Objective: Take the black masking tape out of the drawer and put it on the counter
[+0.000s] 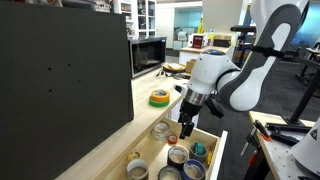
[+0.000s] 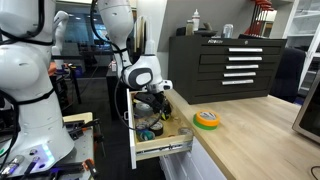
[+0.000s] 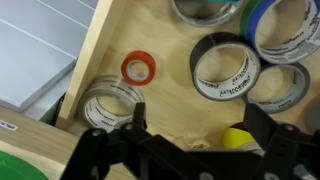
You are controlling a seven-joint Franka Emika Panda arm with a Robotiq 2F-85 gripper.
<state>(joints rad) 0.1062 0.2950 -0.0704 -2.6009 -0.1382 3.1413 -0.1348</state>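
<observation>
I need to lower my open gripper next onto the black masking tape's near side (image 1: pixel 177 150) (image 3: pixel 196 76), by the red roll. The bare drawer bottom outside the tape and the tape's hollow middle leave room for each finger.
The black masking tape (image 3: pixel 226 88) lies flat on the wooden floor of the open drawer (image 3: pixel 100 40), a black ring with a pale printed core. In the wrist view my gripper (image 3: pixel 200 122) is open and empty, and the tape lies just beyond and between its two fingers. In both exterior views the gripper (image 1: pixel 187 128) (image 2: pixel 154 108) hangs low over the pulled-out drawer (image 1: pixel 212 152) (image 2: pixel 162 151). The cream counter (image 1: pixel 148 88) (image 2: pixel 250 130) runs beside the drawer.
Other rolls lie round the black one: a small red roll (image 3: pixel 138 68), a clear roll (image 3: pixel 110 106), a blue-teal roll (image 3: pixel 288 28), a grey roll (image 3: pixel 284 88) and a yellow object (image 3: pixel 238 138). A yellow-and-green roll (image 1: pixel 159 98) (image 2: pixel 206 119) sits on the counter. A black tool chest (image 2: pixel 225 62) stands behind.
</observation>
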